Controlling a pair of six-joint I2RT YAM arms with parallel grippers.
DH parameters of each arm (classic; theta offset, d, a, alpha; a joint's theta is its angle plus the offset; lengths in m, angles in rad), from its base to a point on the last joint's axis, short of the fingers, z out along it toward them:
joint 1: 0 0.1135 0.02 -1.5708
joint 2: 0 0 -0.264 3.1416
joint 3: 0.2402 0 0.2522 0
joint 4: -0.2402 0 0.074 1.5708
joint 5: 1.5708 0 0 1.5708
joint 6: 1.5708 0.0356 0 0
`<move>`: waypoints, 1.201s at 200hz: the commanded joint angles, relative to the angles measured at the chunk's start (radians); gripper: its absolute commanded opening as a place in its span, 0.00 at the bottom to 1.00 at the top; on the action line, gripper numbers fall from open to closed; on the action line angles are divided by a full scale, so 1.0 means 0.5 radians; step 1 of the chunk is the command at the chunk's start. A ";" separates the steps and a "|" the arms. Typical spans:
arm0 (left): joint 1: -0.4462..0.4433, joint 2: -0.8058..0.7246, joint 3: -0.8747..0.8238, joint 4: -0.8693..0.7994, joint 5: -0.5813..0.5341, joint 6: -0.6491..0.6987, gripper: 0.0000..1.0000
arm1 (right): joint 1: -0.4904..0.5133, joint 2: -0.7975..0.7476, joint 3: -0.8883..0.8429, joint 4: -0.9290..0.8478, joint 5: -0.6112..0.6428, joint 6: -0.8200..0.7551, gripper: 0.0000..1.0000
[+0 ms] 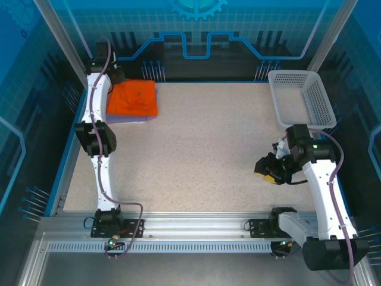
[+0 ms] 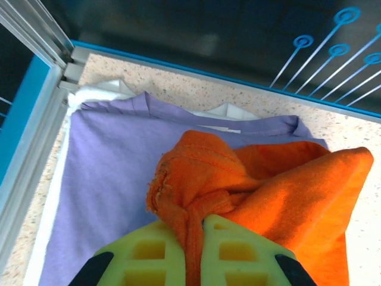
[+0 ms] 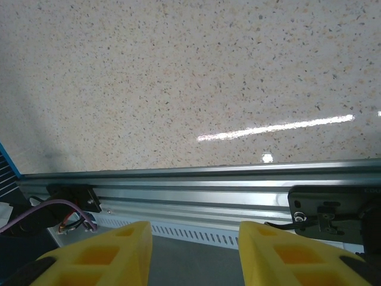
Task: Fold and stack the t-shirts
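Observation:
My left gripper is above the lavender t-shirt's bare part (image 2: 118,149) and will next move down toward it and let go of the orange pinch there, because that part is still uncovered.
The orange t-shirt (image 1: 136,98) lies folded at the table's far left corner, on top of the lavender t-shirt (image 1: 126,119), whose edge peeks out below it. In the left wrist view the lavender t-shirt (image 2: 113,173) lies flat, with a white layer under its edges, and the orange t-shirt (image 2: 268,185) is bunched over it. My left gripper (image 2: 197,229) is shut on a pinch of the orange cloth; it sits at the pile's left side (image 1: 115,76). My right gripper (image 1: 271,168) hovers at the right of the table, open and empty, its fingers (image 3: 101,256) partly apart.
A white mesh basket (image 1: 300,95) stands at the far right corner, just behind the right arm. The aluminium rail (image 3: 190,190) runs along the table's near edge. The blue frame (image 2: 30,119) borders the pile on the left.

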 commanded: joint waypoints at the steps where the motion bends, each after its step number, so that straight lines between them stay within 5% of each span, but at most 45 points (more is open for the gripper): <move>1: 0.047 0.151 0.114 0.092 0.132 -0.073 0.03 | 0.046 -0.010 0.019 -0.105 0.055 0.060 0.43; 88: 0.122 0.399 0.228 0.306 0.175 -0.203 0.07 | 0.172 -0.119 -0.016 -0.171 0.168 0.311 0.43; 95: 0.122 0.412 0.255 0.313 0.084 -0.221 0.18 | 0.185 -0.125 -0.016 -0.173 0.172 0.330 0.43; 122: 0.103 0.362 0.382 0.259 -0.564 -0.334 0.96 | 0.238 -0.132 -0.010 -0.150 0.191 0.389 0.43; 152: 0.091 0.149 0.372 0.217 -0.720 -0.365 0.99 | 0.290 -0.075 0.053 0.040 0.194 0.332 0.52; 164: 0.065 0.032 0.335 0.139 -0.701 -0.337 0.99 | 0.319 -0.044 0.111 0.189 0.226 0.283 0.70; 169: 0.048 -0.026 0.304 0.096 -0.679 -0.333 0.99 | 0.331 -0.028 0.140 0.253 0.263 0.269 0.90; 174: 0.033 -0.097 0.248 0.057 -0.638 -0.333 0.99 | 0.346 -0.019 0.165 0.325 0.316 0.268 0.99; 213: -0.130 -0.877 -0.746 -0.009 -0.405 -0.374 0.99 | 0.467 -0.156 0.038 1.229 0.694 0.075 1.00; 240: -0.157 -1.721 -2.055 0.600 -0.078 -0.410 0.99 | 0.619 -0.366 -0.309 1.870 1.145 -0.402 1.00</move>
